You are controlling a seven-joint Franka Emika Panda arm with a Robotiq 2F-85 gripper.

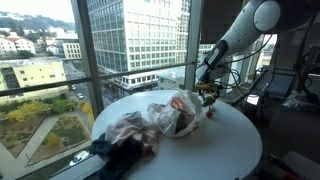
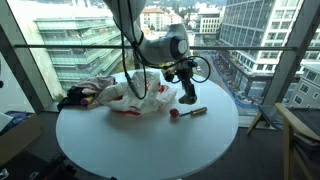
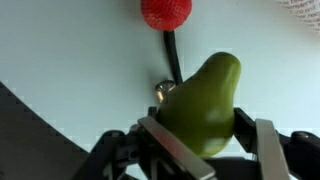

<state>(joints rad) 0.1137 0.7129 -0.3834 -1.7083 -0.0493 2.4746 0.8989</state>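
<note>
My gripper will next move away from the red-tipped tool (image 2: pixel 186 112) and over the crumpled plastic bag (image 2: pixel 132 99) to let go of the green pear, since the pear is still hanging next to the bag.
My gripper (image 3: pixel 215 140) is shut on a green pear (image 3: pixel 205 100), which fills the space between the two fingers in the wrist view. Just beyond the pear, a tool with a red ball end (image 3: pixel 165 10) and a black shaft (image 3: pixel 172 55) lies on the white table. In both exterior views the gripper (image 2: pixel 187 96) (image 1: pixel 207 96) hangs low over the round table's far side. It is directly above the red-tipped tool (image 2: pixel 186 112). The pear is a small green shape between the fingers there.
The round white table (image 2: pixel 150 145) (image 1: pixel 235 145) stands by tall windows. A crumpled white plastic bag with red print (image 2: pixel 140 97) (image 1: pixel 170 115) lies near the gripper. Dark clothing (image 2: pixel 75 98) (image 1: pixel 120 155) lies at the table's edge. A chair (image 2: pixel 300 135) stands nearby.
</note>
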